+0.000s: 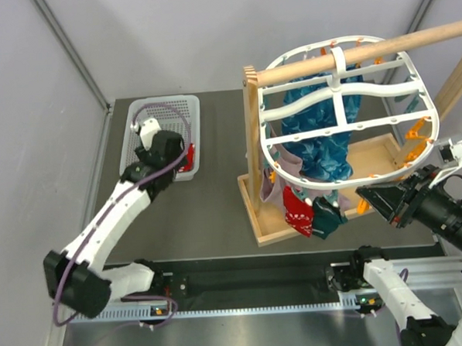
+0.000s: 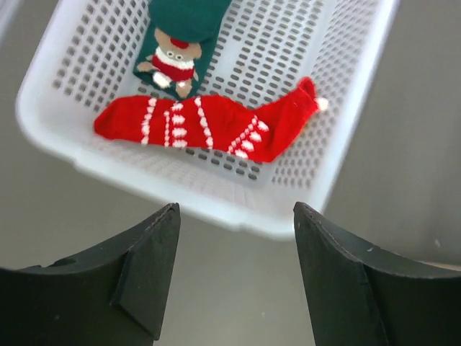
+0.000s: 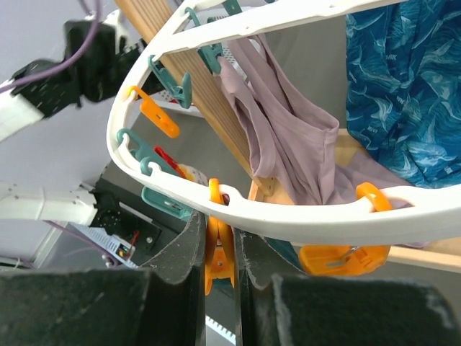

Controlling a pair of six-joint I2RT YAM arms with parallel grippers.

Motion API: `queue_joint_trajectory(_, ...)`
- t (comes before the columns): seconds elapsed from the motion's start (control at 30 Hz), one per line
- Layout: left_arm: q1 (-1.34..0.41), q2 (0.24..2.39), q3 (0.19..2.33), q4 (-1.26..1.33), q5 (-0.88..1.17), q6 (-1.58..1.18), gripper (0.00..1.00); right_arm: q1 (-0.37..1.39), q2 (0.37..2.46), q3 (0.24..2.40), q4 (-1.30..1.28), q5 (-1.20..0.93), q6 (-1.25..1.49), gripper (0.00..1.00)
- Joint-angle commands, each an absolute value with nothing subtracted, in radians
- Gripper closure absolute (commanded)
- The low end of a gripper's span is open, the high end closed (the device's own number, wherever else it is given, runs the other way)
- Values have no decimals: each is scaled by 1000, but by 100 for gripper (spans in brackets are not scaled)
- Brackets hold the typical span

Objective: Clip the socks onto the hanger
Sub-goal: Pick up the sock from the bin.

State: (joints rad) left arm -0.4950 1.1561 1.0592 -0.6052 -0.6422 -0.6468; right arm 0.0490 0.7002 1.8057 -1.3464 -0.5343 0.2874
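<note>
My left gripper lowers outward past the basket's near rim onto the white-tipped end of the red sock in the basket next, as that end lies clear of the dark green sock.
A red sock with white pattern (image 2: 209, 126) and a dark green sock with a Santa-like figure (image 2: 180, 43) lie in the white perforated basket (image 2: 216, 205). My left gripper (image 2: 236, 216) hangs open and empty just short of the basket's near rim. The white oval hanger (image 1: 344, 105) hangs from a wooden rod, with a red sock (image 1: 297, 212) and a green sock (image 1: 326, 214) dangling at its front edge. My right gripper (image 3: 220, 238) is shut on an orange clip (image 3: 220, 252) under the hanger's rim (image 3: 302, 216).
A mauve-grey cloth (image 3: 288, 144) and a teal-blue patterned cloth (image 3: 403, 94) hang inside the frame. The wooden stand (image 1: 252, 141) with its tray base holds the rod (image 1: 379, 49). Other orange (image 3: 331, 259) and teal clips (image 3: 169, 79) line the rim.
</note>
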Motion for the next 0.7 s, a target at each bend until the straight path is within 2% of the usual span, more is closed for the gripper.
queue_joint_trajectory(0.0,-349,1296,1173,-509,-339,-549,30,66,695,1784,-1463,-534,264,100)
queue_joint_trajectory(0.1,-252,1443,1258,-480,-184,-551,32,71,696,1784,-1462,-537,261,100)
queue_joint_trajectory(0.17,-203,1535,1292,-434,-85,-535,40,72,701,1789,-1462,-540,261,100)
queue_joint_trajectory(0.33,-167,1675,1324,-403,-65,-497,48,77,707,1795,-1457,-543,262,100)
queue_joint_trajectory(0.43,-167,1687,1299,-403,-20,-494,50,78,710,1793,-1454,-545,261,100)
queue_joint_trajectory(0.67,-167,1638,1158,-281,75,-525,49,80,709,1789,-1443,-552,265,100)
